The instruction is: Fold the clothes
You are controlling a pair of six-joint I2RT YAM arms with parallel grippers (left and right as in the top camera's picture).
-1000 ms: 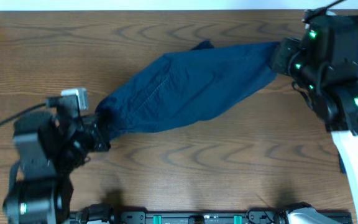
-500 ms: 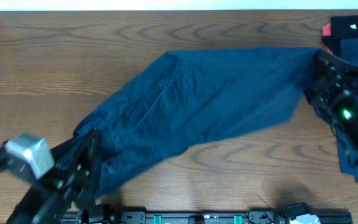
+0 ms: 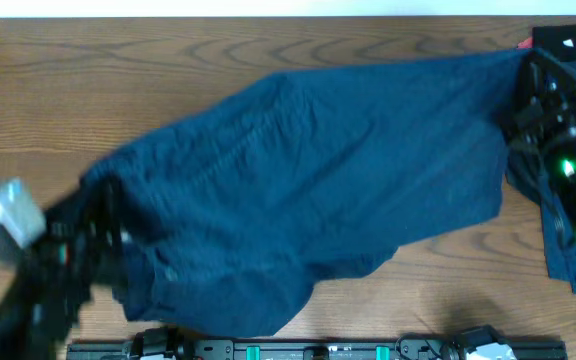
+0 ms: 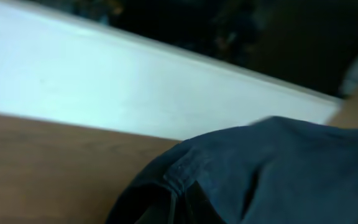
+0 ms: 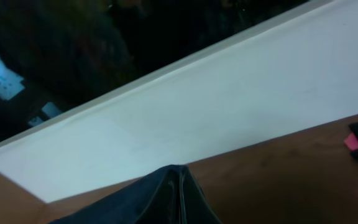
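Observation:
I will next bring my left gripper outward and down toward the bare wood before the white board and let go of the hem, since the garment is hanging above the table.
A large dark navy-blue garment hangs stretched between my two arms above the wooden table, spanning most of the overhead view. My left gripper is shut on its left edge, low and to the left; the bunched hem shows in the lower right of the left wrist view. My right gripper is shut on its right edge at the far right; a pinched fold of navy cloth rises in the right wrist view. A pile of other clothes, black with a small white label, navy and red, lies at the right edge.
A white wall or board runs along the table's far edge. A dark rail with green marks lies along the front edge. A red piece shows at the right of the right wrist view.
Both arms have risen, the left arm more than the right. The garment has spread from a narrow bunched strip into a wide sheet.

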